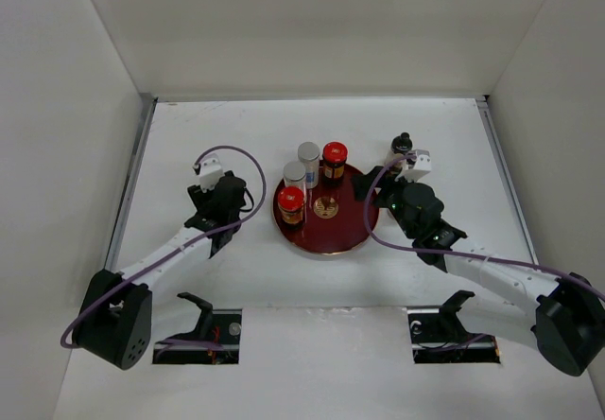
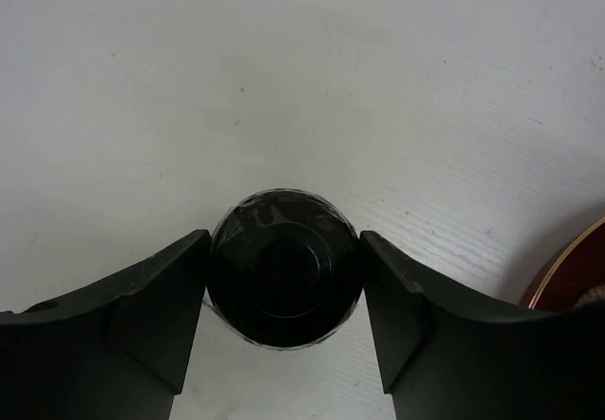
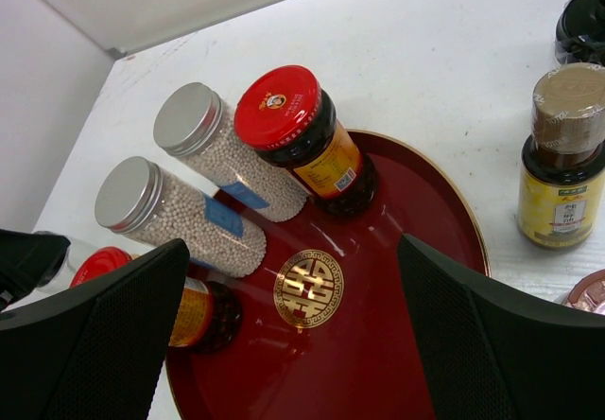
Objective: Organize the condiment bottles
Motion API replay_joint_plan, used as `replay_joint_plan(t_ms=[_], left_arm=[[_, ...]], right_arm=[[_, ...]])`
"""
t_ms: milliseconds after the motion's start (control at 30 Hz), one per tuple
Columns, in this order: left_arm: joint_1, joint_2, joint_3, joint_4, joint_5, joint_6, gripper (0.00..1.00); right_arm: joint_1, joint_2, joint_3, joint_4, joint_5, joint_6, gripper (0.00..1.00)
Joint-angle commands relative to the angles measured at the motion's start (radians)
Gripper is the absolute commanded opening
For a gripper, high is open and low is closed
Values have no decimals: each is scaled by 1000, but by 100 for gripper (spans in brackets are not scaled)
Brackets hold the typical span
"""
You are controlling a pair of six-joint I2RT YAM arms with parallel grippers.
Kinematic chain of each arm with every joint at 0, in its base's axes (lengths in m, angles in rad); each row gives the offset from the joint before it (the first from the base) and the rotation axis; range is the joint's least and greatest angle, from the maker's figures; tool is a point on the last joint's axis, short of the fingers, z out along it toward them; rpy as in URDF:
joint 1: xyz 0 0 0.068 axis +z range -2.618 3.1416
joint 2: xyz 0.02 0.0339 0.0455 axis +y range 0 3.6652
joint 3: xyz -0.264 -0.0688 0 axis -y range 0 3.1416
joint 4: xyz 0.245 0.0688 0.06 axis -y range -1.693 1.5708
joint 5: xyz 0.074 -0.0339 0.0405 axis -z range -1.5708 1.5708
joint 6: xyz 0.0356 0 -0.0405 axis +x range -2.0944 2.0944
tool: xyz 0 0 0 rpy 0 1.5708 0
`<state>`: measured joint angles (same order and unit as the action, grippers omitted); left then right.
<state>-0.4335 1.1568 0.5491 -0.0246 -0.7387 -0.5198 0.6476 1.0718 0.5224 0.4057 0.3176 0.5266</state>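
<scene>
My left gripper is going to lift the bottle over the tray next, then lower it beside the far red-capped jar.
A round dark red tray [image 1: 333,238] holds two silver-capped jars [image 1: 308,153] of pale beads and two red-capped jars [image 1: 335,152]. My left gripper [image 1: 225,214] stands left of the tray. In the left wrist view its fingers [image 2: 151,316] close on a black-capped bottle [image 2: 284,267] seen from above. My right gripper [image 1: 371,188] is open and empty over the tray's right part [image 3: 302,335]. In the right wrist view, a brown-capped bottle with a yellow label [image 3: 562,155] stands on the table to the right of the tray [image 3: 406,250]. A black-capped bottle [image 1: 403,143] stands behind my right wrist.
The tray's gold emblem [image 3: 308,289] lies between my right fingers. A pink cap [image 3: 588,292] shows at the right edge of the right wrist view. White walls enclose the table on three sides. The tray's rim [image 2: 567,269] shows right of my left gripper.
</scene>
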Motion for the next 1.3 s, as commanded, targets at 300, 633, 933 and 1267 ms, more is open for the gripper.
replay_joint_plan(t_ms=[300, 633, 933, 1267], left_arm=[[-96, -158, 69, -7, -54, 24, 42], [-414, -241, 314, 37, -179, 152, 41], [-583, 24, 466, 204, -59, 201, 41], [-561, 357, 537, 301, 55, 181, 41]], right_arm=[[2, -3, 18, 53, 2, -5, 95], [2, -30, 11, 56, 17, -7, 94], [-22, -153, -48, 56, 156, 16, 81], [-78, -246, -81, 10, 218, 56, 57]])
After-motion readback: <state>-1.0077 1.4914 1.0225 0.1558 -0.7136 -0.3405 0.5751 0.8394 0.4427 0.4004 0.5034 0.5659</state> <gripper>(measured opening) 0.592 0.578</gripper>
